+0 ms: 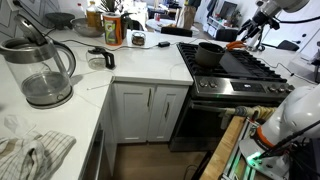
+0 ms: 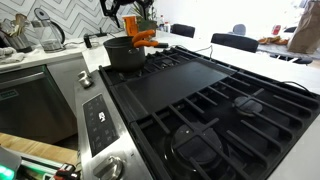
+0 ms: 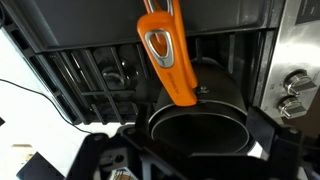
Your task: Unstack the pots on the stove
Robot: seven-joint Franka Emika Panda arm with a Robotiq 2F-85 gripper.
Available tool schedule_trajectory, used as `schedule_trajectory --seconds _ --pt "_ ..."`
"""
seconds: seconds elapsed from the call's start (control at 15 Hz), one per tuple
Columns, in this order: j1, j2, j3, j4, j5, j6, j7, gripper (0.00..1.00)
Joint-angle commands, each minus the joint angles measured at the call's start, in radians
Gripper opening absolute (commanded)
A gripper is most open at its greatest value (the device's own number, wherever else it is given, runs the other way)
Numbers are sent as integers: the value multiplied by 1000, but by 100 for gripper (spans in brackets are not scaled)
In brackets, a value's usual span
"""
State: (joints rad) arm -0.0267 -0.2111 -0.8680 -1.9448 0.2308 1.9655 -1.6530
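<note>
My gripper moves its spread fingers from the pot's opening toward the griddle next. They go astride the orange handle's pot end (image 2: 142, 41) (image 3: 183, 90), since that end is on the pot's griddle side.
A dark round pot (image 1: 209, 53) with an orange handle (image 1: 235, 45) sits at the front left of the stove (image 1: 240, 72). It shows in both exterior views (image 2: 124, 54). In the wrist view I look down into the pot (image 3: 200, 125), and its handle (image 3: 168, 55) rises toward the camera. Whether a second pot sits inside it I cannot tell. Two orange handle parts show in an exterior view (image 2: 145, 38). My gripper (image 3: 195, 155) hovers just above the pot's rim with its dark fingers spread to either side, holding nothing. It also shows in both exterior views (image 1: 247, 36) (image 2: 133, 14).
A clear glass kettle (image 1: 45, 70) stands on the white countertop (image 1: 130, 70). Bottles and clutter (image 1: 108, 22) line the back. Black grates (image 2: 230, 110) and a flat griddle plate cover the stove top. Steel knobs (image 3: 292, 92) are on the stove front.
</note>
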Motion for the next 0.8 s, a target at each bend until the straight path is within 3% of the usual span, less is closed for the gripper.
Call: schedule_trajectory --seconds 0.0,0.2,0.73 --pt "-41 138 -5 94 108 -113 -145 100" --pt "-103 219 28 152 128 -205 -170 100" --pt "-292 339 172 278 145 -317 -212 97"
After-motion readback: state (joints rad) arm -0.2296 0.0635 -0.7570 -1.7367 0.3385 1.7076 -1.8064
